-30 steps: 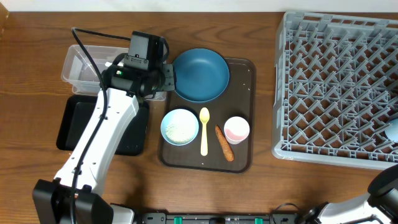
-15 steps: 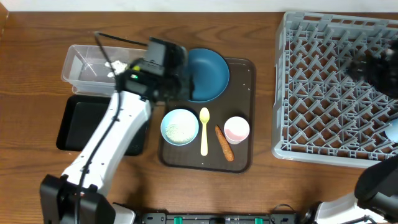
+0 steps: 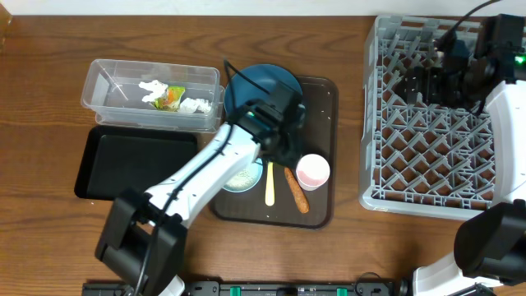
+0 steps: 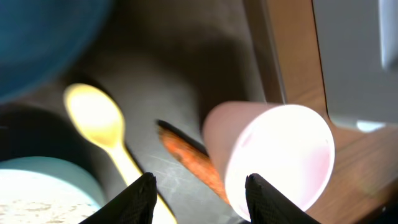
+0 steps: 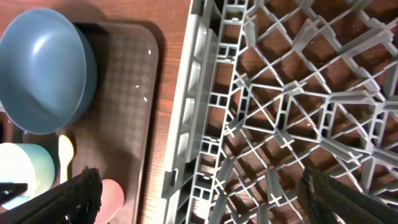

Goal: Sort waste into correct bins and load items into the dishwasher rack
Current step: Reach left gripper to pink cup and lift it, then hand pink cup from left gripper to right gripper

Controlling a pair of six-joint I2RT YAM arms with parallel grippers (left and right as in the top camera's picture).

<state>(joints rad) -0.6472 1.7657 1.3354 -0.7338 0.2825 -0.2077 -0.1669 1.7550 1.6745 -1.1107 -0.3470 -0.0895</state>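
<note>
The left gripper moves down toward the pink cup [image 4: 273, 155] next, astride the cup's rim beside the carrot stick, because that rim is nearest my open fingers.
My left gripper [image 3: 282, 141] is open and empty, low over the brown tray, with the orange carrot stick [image 4: 193, 158] between its fingertips [image 4: 142, 198]. The pink cup [image 4: 273, 155] is just right of it, the yellow spoon [image 4: 102, 124] just left. The white bowl [image 4: 37, 199] holds rice and is partly under my arm. The dark blue plate [image 3: 261, 82] lies behind. The clear tub [image 3: 107, 90] holds tissues and the wrapper [image 3: 168, 96]. The black tray [image 3: 115, 160] is bare. My right gripper [image 5: 199, 199] is open and empty above the grey rack [image 3: 444, 148]. The light-blue cup is hidden.
The brown serving tray [image 3: 323, 94] carries the dishes at the table's middle. A strip of bare wood [image 3: 349, 131] separates it from the rack's left wall. The rack's upright pegs [image 5: 298, 93] stand close below my right gripper. The left arm [image 3: 197, 177] crosses over the black tray's right end.
My left gripper moved right from the clear tub to over the carrot stick. Tissues and the wrapper now show in the tub. My right arm swung into view over the rack.
</note>
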